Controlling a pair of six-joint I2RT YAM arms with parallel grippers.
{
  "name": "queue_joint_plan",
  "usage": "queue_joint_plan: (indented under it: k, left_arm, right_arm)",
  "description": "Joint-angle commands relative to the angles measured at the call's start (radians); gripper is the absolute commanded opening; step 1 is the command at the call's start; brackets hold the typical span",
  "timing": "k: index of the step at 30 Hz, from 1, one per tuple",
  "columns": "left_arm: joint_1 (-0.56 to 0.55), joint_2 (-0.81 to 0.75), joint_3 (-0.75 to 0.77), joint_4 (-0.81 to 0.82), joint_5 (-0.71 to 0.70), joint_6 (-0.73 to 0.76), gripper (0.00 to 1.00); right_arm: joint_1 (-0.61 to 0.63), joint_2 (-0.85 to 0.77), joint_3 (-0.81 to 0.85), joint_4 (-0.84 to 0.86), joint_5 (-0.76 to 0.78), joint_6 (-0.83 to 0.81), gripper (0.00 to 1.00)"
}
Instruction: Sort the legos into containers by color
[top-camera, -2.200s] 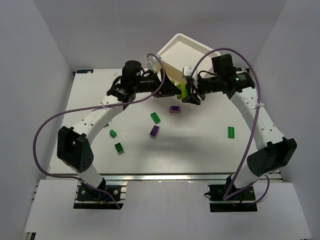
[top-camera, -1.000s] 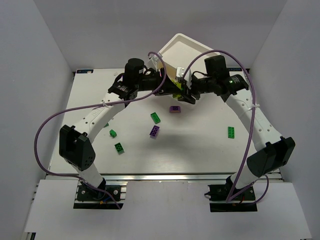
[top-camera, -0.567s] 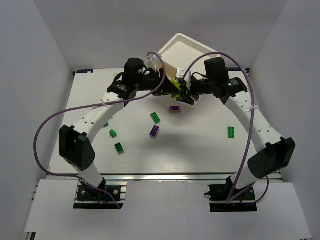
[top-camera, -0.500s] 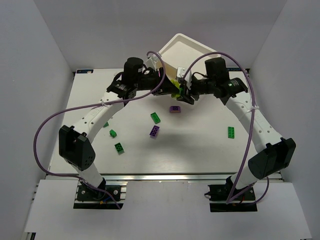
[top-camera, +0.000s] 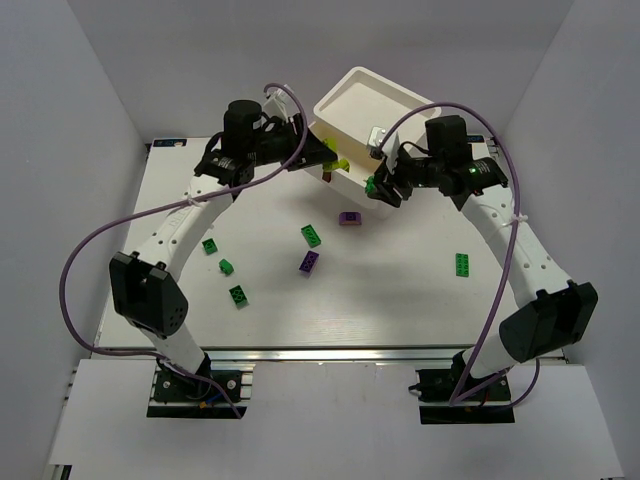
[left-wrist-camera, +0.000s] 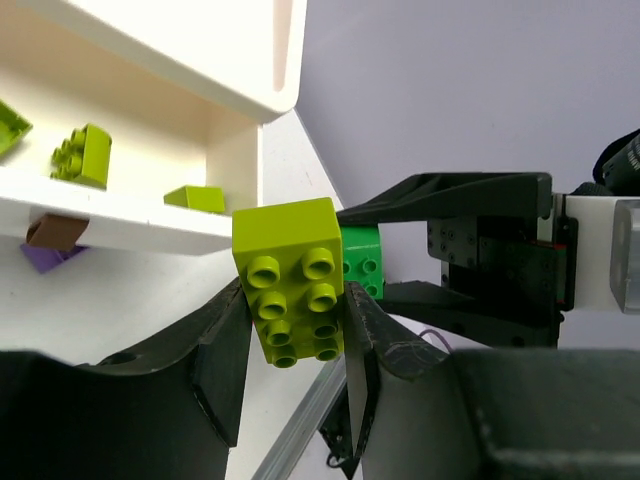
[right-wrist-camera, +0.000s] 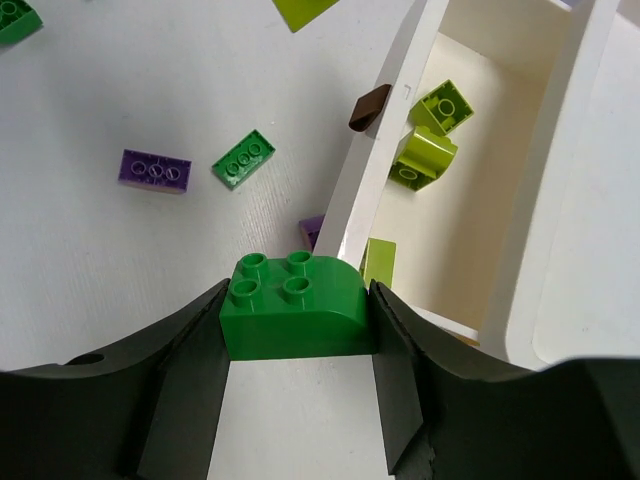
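My right gripper moves back and down next and releases the dark green lego (right-wrist-camera: 295, 305) on the bare tabletop, as the bin beside it holds only yellow-green legos.
A white box stands with its drawer pulled open at the back centre. The drawer (right-wrist-camera: 385, 140) holds yellow-green legos (right-wrist-camera: 420, 158), also seen in the left wrist view (left-wrist-camera: 82, 155). My left gripper (top-camera: 335, 163) is shut on a yellow-green lego (left-wrist-camera: 295, 280) just in front of the drawer. My right gripper (top-camera: 376, 186) is shut on a dark green lego (right-wrist-camera: 295, 305) close to the right of it, beside the drawer wall. This dark green lego also shows in the left wrist view (left-wrist-camera: 362, 262).
Loose legos lie on the white table: purple ones (top-camera: 348, 218) (top-camera: 309, 262), dark green ones (top-camera: 311, 235) (top-camera: 463, 264) and three green ones at the left (top-camera: 227, 266). A brown block (right-wrist-camera: 370, 107) is on the drawer's wall.
The two grippers were pressed together at the drawer's front. They have drawn apart: the left one back and left with the yellow-green lego, the right one rightward with the dark green lego.
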Motion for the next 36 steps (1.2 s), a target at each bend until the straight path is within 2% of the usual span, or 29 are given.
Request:
queue_joint_plan:
  k: [1, 8, 11, 13, 21, 22, 26, 31, 36]
  left_arm:
    - [0.006, 0.017, 0.065, 0.048, -0.028, 0.013, 0.11]
    - [0.006, 0.148, 0.129, 0.127, -0.147, -0.051, 0.17]
    - [0.006, 0.204, 0.148, 0.145, -0.177, -0.076, 0.27]
    - [0.006, 0.230, 0.161, 0.162, -0.183, -0.094, 0.39]
    - [0.006, 0.339, 0.258, 0.183, -0.152, -0.149, 0.63]
    - [0.006, 0.343, 0.258, 0.183, -0.152, -0.152, 0.69]
    - [0.006, 0.336, 0.258, 0.188, -0.144, -0.155, 0.77]
    - [0.006, 0.311, 0.273, 0.188, -0.143, -0.155, 0.81]
    - [0.034, 0.212, 0.261, 0.145, -0.172, -0.123, 0.77]
  right_arm:
    - [-0.014, -0.044, 0.003, 0.024, 0.010, 0.034, 0.00]
    - [-0.038, -0.075, -0.020, 0.047, 0.023, 0.085, 0.00]
    - [-0.046, -0.097, -0.040, 0.053, 0.024, 0.090, 0.00]
    - [-0.058, -0.106, -0.052, 0.056, 0.024, 0.088, 0.00]
    - [-0.068, -0.130, -0.109, 0.053, 0.007, 0.087, 0.00]
    - [-0.072, -0.132, -0.113, 0.053, 0.004, 0.084, 0.00]
    - [-0.072, -0.130, -0.126, 0.039, 0.001, 0.074, 0.00]
    - [-0.078, -0.126, -0.147, 0.025, -0.003, 0.056, 0.00]
    - [-0.083, -0.101, -0.190, -0.060, 0.007, -0.024, 0.00]
